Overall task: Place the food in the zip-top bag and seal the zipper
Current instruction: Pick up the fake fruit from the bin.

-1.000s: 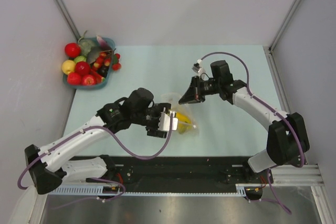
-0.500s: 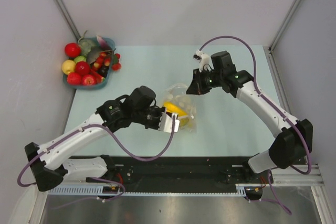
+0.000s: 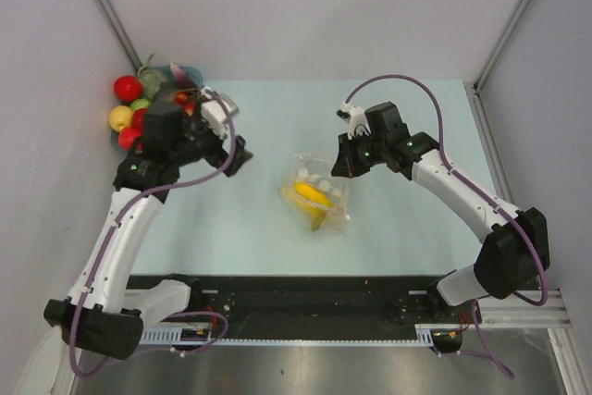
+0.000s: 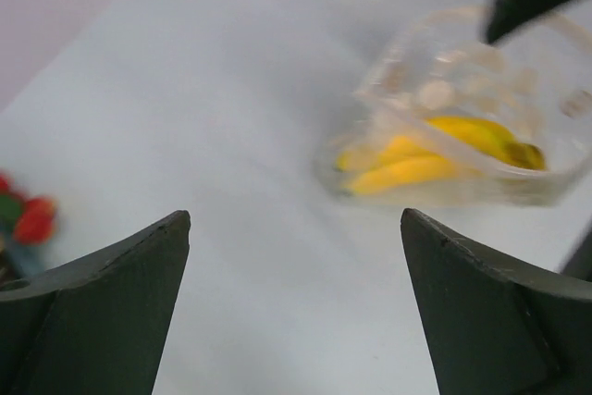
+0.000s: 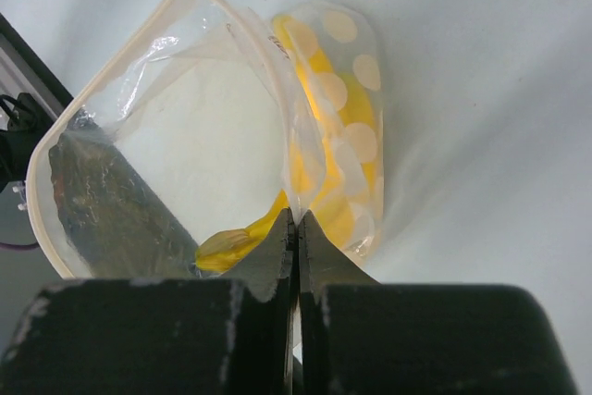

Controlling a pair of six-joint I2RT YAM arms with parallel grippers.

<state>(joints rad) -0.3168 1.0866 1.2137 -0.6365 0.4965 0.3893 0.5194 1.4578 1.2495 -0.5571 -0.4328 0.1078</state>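
My left gripper moves to the left in the top view and down onto the basket's near red food next, since the open bag (image 3: 316,194) holds only yellow food.
The zip-top bag (image 3: 316,194) lies mid-table with its mouth open. Yellow banana-like food (image 3: 311,195) is inside it. My right gripper (image 3: 339,169) is shut on the bag's film at its far right edge. In the right wrist view the shut fingers (image 5: 296,221) pinch the clear film, the whitish zipper (image 5: 108,71) curves round the open mouth, and the yellow food (image 5: 326,127) shows through. My left gripper (image 3: 238,156) is open and empty, left of the bag. In the left wrist view (image 4: 296,219) it faces the bag (image 4: 462,127).
The blue basket (image 3: 190,72) of red, yellow and green food (image 3: 128,88) stands at the far left corner, partly hidden by my left arm. Grey walls close in both sides. A black rail runs along the near edge.
My left gripper has pulled away from the bag and swung up and left, beside the basket. The bag has settled on the table. My right gripper keeps its hold on the bag's edge.
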